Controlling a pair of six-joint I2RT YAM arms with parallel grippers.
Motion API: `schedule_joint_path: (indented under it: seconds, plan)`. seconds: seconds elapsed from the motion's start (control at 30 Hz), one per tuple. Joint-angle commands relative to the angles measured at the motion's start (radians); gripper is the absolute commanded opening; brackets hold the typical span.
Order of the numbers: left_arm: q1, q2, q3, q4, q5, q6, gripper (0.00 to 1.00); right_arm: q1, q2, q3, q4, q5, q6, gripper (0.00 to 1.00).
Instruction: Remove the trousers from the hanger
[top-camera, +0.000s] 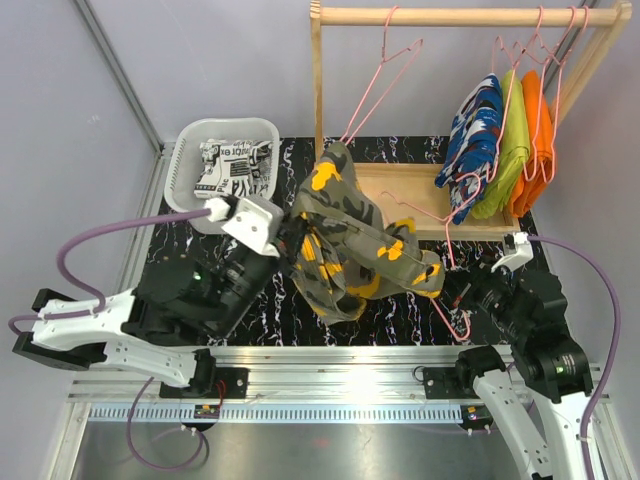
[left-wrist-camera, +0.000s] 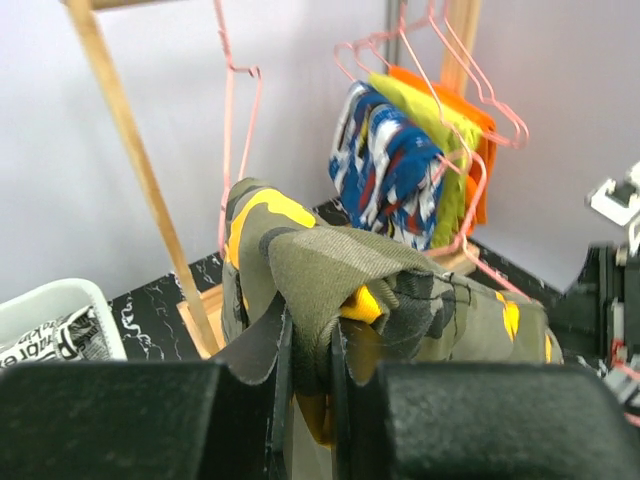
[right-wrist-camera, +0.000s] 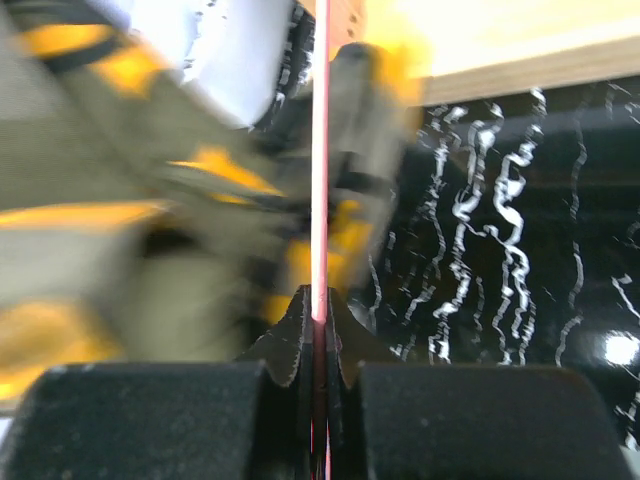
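My left gripper should swing outward and down into the white basket, to its left in the top view with other trousers inside, and release these trousers.
The olive camouflage trousers (top-camera: 350, 245) with yellow-orange patches hang bunched above the black mat between the arms. My left gripper (top-camera: 290, 238) is shut on a fold of them (left-wrist-camera: 330, 270), the cloth pinched between its fingers (left-wrist-camera: 283, 365). A pink wire hanger (top-camera: 447, 250) runs through these trousers. My right gripper (top-camera: 462, 298) is shut on that hanger's wire (right-wrist-camera: 320, 150). The black-white print trousers (top-camera: 235, 165) lie in a white basket (top-camera: 190, 140). The blue print trousers (top-camera: 472, 140) hang on a hanger on the rack.
The wooden rack (top-camera: 450, 15) stands at the back, with its base tray (top-camera: 400, 185) below. An empty pink hanger (top-camera: 385, 75) hangs on its rail. A lime-green garment (top-camera: 510, 140) and an orange garment (top-camera: 537, 135) hang beside the blue trousers.
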Motion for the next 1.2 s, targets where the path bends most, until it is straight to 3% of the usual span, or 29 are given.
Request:
schedule_joint_path:
  seconds: [0.0,0.27,0.4,0.63,0.83,1.03,1.17]
  plan:
    - [-0.002,-0.049,0.107,0.182,-0.03,0.04,0.0,-0.005,0.002,-0.003,0.017,0.049,-0.025,0.0]
    - [-0.002,-0.031,0.074,0.173,-0.091,0.05,0.0,-0.005,0.074,0.091,0.053,0.013,-0.015,0.0]
    - [-0.002,-0.034,0.11,0.182,-0.197,0.118,0.0,-0.005,0.079,0.101,0.047,0.03,-0.039,0.0]
    - [-0.002,-0.038,0.25,0.207,-0.298,0.374,0.0,-0.005,0.067,0.1,0.039,0.058,-0.048,0.0]
    - [-0.002,-0.035,0.324,0.375,-0.34,0.651,0.0,-0.005,0.079,0.129,0.027,0.081,-0.065,0.0]
    - [0.025,0.083,0.55,0.55,-0.294,0.989,0.0,-0.005,0.111,0.173,0.02,0.111,-0.084,0.0]
    - [0.12,0.208,0.8,0.462,-0.226,1.058,0.0,-0.005,0.125,0.186,0.027,0.116,-0.079,0.0]
